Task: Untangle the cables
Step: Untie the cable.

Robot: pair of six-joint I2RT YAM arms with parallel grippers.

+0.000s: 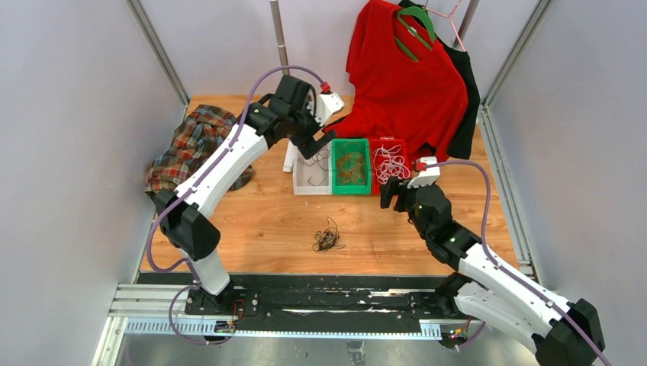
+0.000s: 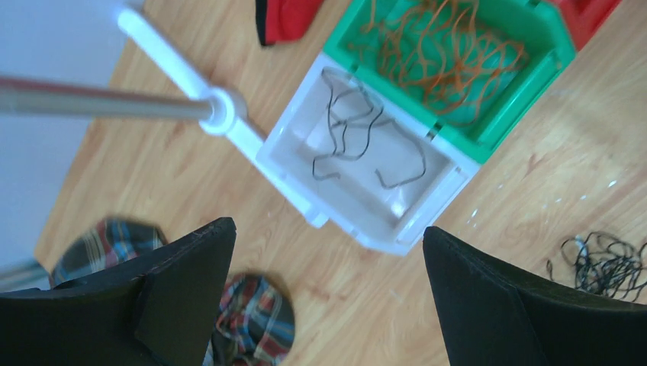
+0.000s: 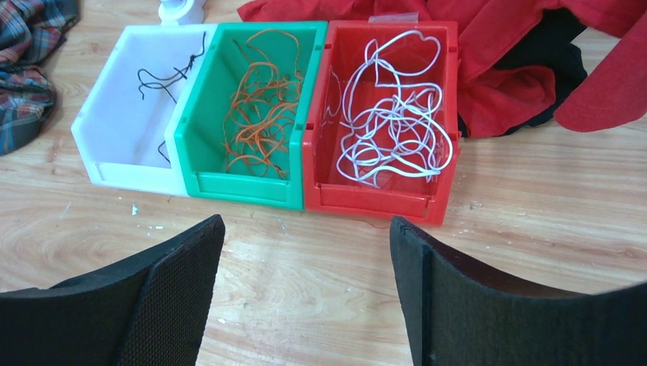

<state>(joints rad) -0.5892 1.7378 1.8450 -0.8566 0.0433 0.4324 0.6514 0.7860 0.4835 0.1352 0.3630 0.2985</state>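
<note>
Next, my left gripper moves back and down, turning, onto the bin-side strand (image 1: pixel 332 222) (image 2: pixel 550 268) of the black cable bunch, since that strand sticks out from the tangle.
Three bins stand side by side: a white bin (image 1: pixel 312 174) with thin black cables (image 2: pixel 358 133), a green bin (image 1: pixel 351 166) with orange-brown cables (image 3: pixel 259 103), and a red bin (image 1: pixel 389 164) with white cables (image 3: pixel 393 122). A black cable bunch (image 1: pixel 327 238) lies loose on the table in front of them; it also shows in the left wrist view (image 2: pixel 603 263). My left gripper (image 2: pixel 328 236) is open and empty, held above the table beside the white bin (image 2: pixel 366 191). My right gripper (image 3: pixel 305 229) is open and empty, just in front of the red bin (image 3: pixel 381 183).
A plaid shirt (image 1: pixel 194 145) lies at the far left. A red garment (image 1: pixel 408 84) hangs on a green hanger (image 1: pixel 416 30) at the back, over a black one. A metal pole (image 2: pixel 99 99) on a white base (image 2: pixel 225 114) stands behind the white bin.
</note>
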